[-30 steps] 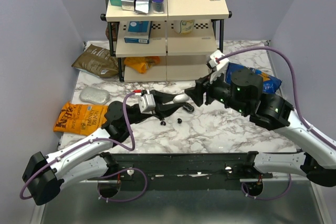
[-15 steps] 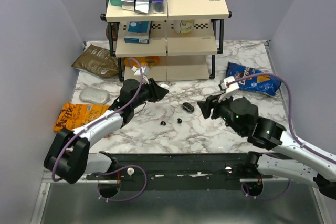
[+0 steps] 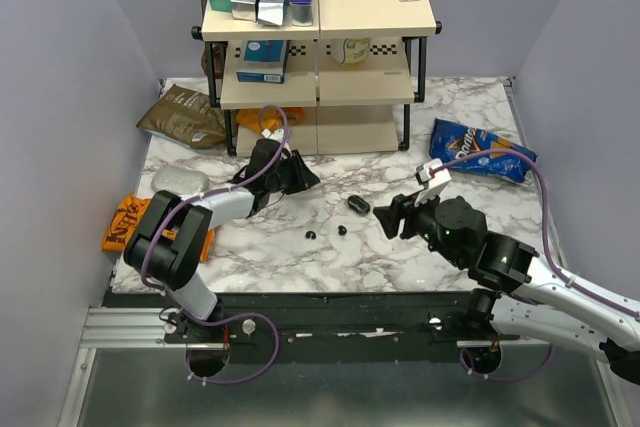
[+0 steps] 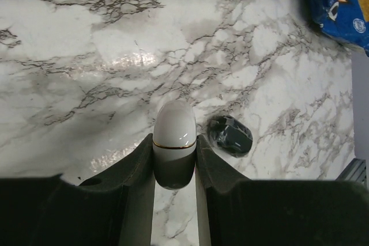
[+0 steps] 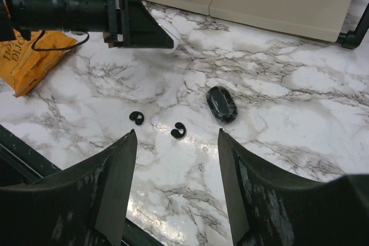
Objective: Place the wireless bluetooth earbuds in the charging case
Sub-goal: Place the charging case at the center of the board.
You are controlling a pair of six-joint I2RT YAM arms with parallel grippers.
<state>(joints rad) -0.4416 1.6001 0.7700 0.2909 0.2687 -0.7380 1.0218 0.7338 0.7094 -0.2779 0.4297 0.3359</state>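
The white egg-shaped pod goes down in my left gripper next, to that clear patch beside the black pod, before the gripper opens.
Two tiny black earbuds (image 3: 309, 235) (image 3: 342, 231) lie apart on the marble, seen in the right wrist view as curled buds (image 5: 136, 118) (image 5: 179, 131). A closed black oval pod (image 3: 357, 205) (image 5: 222, 104) (image 4: 230, 135) rests just behind them. My left gripper (image 3: 306, 177) (image 4: 174, 142) is shut on a white egg-shaped pod (image 4: 174, 133) with a gold seam, held left of the black pod. Which pod is the charging case I cannot tell. My right gripper (image 3: 388, 215) (image 5: 177, 136) hangs open above the table, just right of the earbuds, holding nothing.
A three-tier shelf (image 3: 320, 77) with boxes stands at the back. An orange chip bag (image 3: 135, 219), a silver pouch (image 3: 178, 180) and a brown bag (image 3: 182, 115) lie at the left. A blue snack bag (image 3: 478, 152) lies at the right.
My left arm has swung left and back, carrying the white pod away from beside the black pod. My right gripper has come nearer and lower and its jaws have spread a little.
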